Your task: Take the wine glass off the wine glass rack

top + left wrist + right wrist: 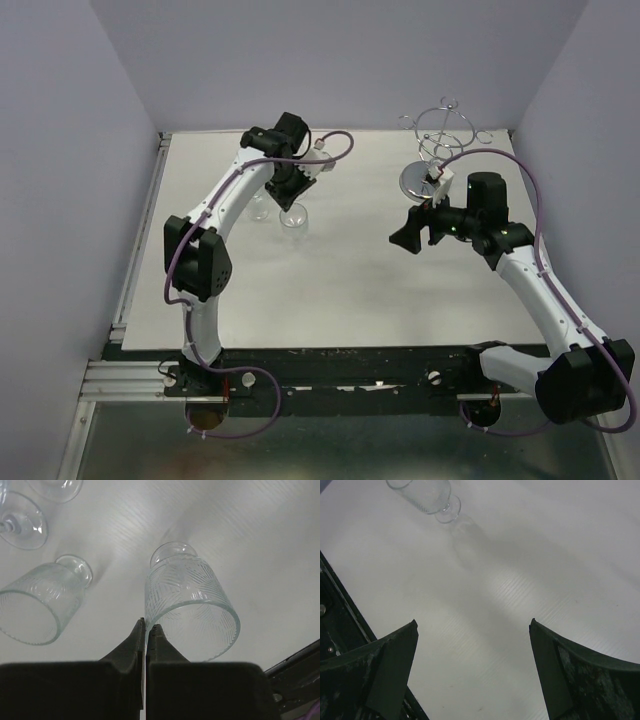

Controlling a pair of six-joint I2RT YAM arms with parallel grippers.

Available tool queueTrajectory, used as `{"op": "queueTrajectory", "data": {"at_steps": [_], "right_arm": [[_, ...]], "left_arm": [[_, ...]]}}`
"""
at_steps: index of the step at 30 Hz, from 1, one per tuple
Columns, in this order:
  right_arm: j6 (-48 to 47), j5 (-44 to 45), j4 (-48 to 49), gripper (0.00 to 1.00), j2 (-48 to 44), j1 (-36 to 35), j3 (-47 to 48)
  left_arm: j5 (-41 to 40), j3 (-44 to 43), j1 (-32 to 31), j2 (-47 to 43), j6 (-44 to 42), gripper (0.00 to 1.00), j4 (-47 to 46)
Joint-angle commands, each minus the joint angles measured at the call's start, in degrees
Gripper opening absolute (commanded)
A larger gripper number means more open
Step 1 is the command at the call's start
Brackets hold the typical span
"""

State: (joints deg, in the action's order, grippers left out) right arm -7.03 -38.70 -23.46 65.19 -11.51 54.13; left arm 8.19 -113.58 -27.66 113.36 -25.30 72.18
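My left gripper should next move the glass outward and down and release it on the bare tabletop (pixel 114 520) beside the other glasses, outward of and below the gripper.
The chrome wine glass rack (pixel 440 130) stands at the far right on its disc base (pixel 420 181); I see no glass on its wire rings. A clear cut-pattern wine glass (pixel 187 602) is over the table left of the middle, also seen from above (pixel 293 216). My left gripper (pixel 146 626) is shut, pinching this glass's rim between its fingers; from above it is over the glass (pixel 293 195). I cannot tell whether the glass's foot touches the table. My right gripper (pixel 473 625) is open and empty over bare table, in front of the rack's base (pixel 405 235).
A second cut-pattern glass (pixel 42 602) stands just left of the held one (pixel 262 207). The feet of two more glasses (pixel 22 527) show at the left wrist view's top left. A glass (pixel 427 495) shows far off in the right wrist view. The table's black front edge (pixel 335 630) is near.
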Motion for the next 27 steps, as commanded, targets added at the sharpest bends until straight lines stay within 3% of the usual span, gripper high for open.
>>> {"op": "queueTrajectory", "data": {"at_steps": [1,9,14,27], "right_arm": [[0.6,-0.9,1.8,1.00,-0.1,0.3,-0.3],[0.7,-0.3,1.4,1.00,1.3,0.3,1.0],[0.8,0.4,0.4,1.00,2.0,0.3,2.3],[0.1,1.8,0.0,1.00,2.8,0.3,2.1]], "left_arm": [[-0.7,1.9,3.4,-3.5,13.2,0.00,-3.6],[1.4,-0.7,8.0,-1.7,23.9,0.00,-5.6],[-3.5,-3.6,9.0,0.3,29.2,0.00,-7.6],[-5.5,-9.7,10.5,7.7,29.7,0.00,-8.3]]}}
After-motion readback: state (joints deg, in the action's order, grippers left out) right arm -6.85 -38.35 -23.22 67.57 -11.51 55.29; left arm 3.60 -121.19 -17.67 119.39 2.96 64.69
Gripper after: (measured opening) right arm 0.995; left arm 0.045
